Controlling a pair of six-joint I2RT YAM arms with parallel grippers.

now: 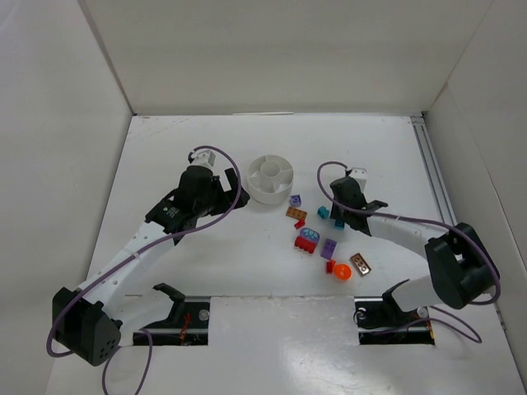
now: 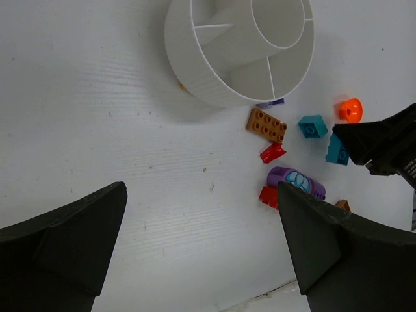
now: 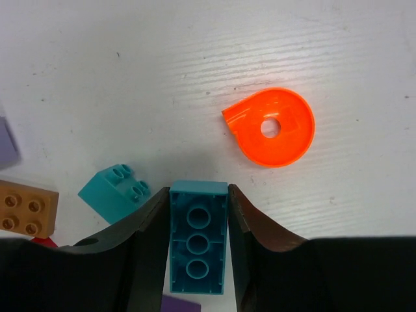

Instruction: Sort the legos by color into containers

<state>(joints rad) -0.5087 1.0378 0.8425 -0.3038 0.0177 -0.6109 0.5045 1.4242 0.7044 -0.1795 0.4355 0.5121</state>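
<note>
I will lift my right gripper toward the left in the top view and let go of the teal brick over the dish's lego-side section [image 1: 285,179], because that section looks empty.
The white round dish [image 1: 270,178] with wedge compartments stands at mid-table; its compartments [image 2: 286,65] look empty. Legos lie to its right: a brown plate [image 1: 296,214], a small purple piece [image 1: 295,200], a purple rounded piece on red [image 1: 307,239] and an orange ball [image 1: 342,271]. My right gripper [image 3: 198,192] is shut on a long teal brick [image 3: 198,240], its hollow underside facing the camera. A small teal brick [image 3: 116,190] and an orange round piece [image 3: 273,127] lie beside it. My left gripper [image 2: 201,195] is open and empty above bare table, left of the dish.
White walls enclose the table on three sides. A metal rail [image 1: 432,173] runs along the right edge. More legos lie toward the front: a purple brick [image 1: 328,248], a red piece [image 1: 329,266] and a brown plate [image 1: 360,264].
</note>
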